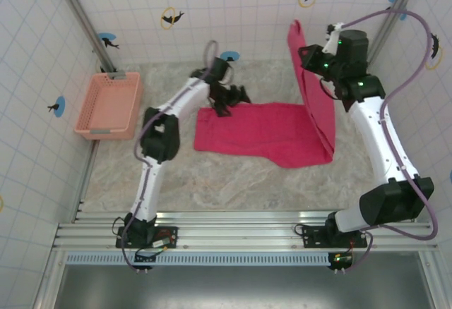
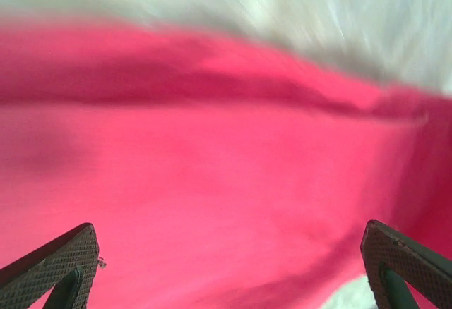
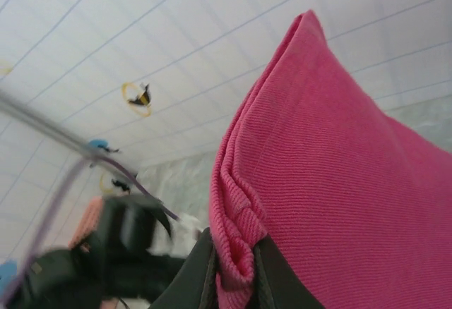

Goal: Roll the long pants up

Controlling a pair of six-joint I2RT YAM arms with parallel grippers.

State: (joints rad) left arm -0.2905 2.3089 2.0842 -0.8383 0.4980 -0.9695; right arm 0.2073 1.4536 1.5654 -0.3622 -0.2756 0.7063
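Observation:
The flat part of the pants lies uncovered. My right gripper next needs to move down and across toward the basket, over the flat cloth's far corner (image 1: 205,113), and release the raised part.
The long pants (image 1: 261,131) are bright pink-red cloth, partly flat on the marbled table, with one part lifted steeply at the right toward the back wall. My right gripper (image 1: 308,53) is shut on that raised part, and the right wrist view shows a bunched fold of the pants (image 3: 332,182) pinched between its dark fingers (image 3: 194,277). My left gripper (image 1: 229,103) hovers open over the left edge of the flat cloth. In the left wrist view the pants (image 2: 212,182) lie below its widely spread fingertips (image 2: 60,267), with nothing between them.
A pale salmon-pink plastic basket (image 1: 109,104) stands at the far left against the tiled wall. Tiled walls (image 1: 233,5) close in the back and both sides. Bare marbled table (image 1: 233,182) lies in front of the cloth.

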